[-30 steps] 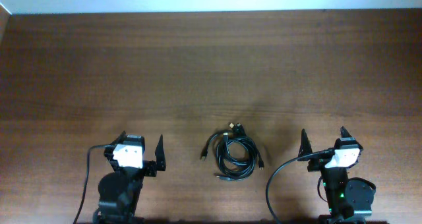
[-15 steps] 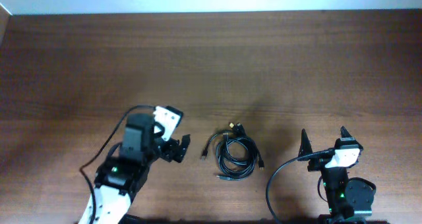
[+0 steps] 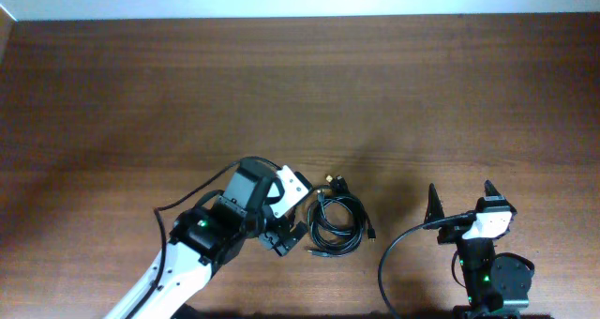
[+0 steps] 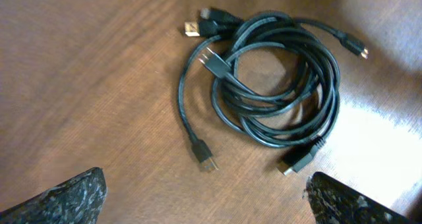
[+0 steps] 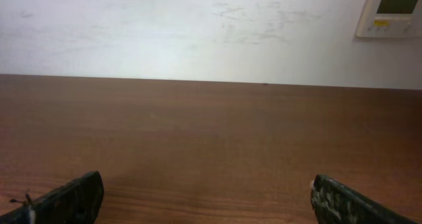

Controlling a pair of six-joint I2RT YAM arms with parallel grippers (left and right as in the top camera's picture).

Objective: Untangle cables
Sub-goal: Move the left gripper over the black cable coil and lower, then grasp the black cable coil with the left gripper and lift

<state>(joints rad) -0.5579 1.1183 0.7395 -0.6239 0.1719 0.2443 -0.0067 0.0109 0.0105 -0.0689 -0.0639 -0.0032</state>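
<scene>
The coil's cables lie below my left gripper, to its right in the overhead view. My left gripper should next move outward and down onto them by the paired plugs.
The cables [image 3: 336, 222] lie as a tangled coil of thin black cords with plug ends at the middle front of the wooden table. In the left wrist view the cables [image 4: 277, 92] fill the upper middle, with loose plugs sticking out. My left gripper [image 3: 289, 235] is open and empty, hovering just left of the coil; its fingertips [image 4: 208, 197] frame bare wood below the coil. My right gripper [image 3: 459, 199] is open and empty at the front right, apart from the cables. Its wrist view [image 5: 208, 197] shows only table and wall.
The right arm's thick black wire [image 3: 398, 249] loops on the table between the coil and the right base. A white wall [image 5: 198, 26] with a small panel [image 5: 392, 10] stands beyond the table's far edge.
My left arm has swung out from its base toward the right, bringing the open gripper up beside the coil. The cables and the right arm have not moved.
</scene>
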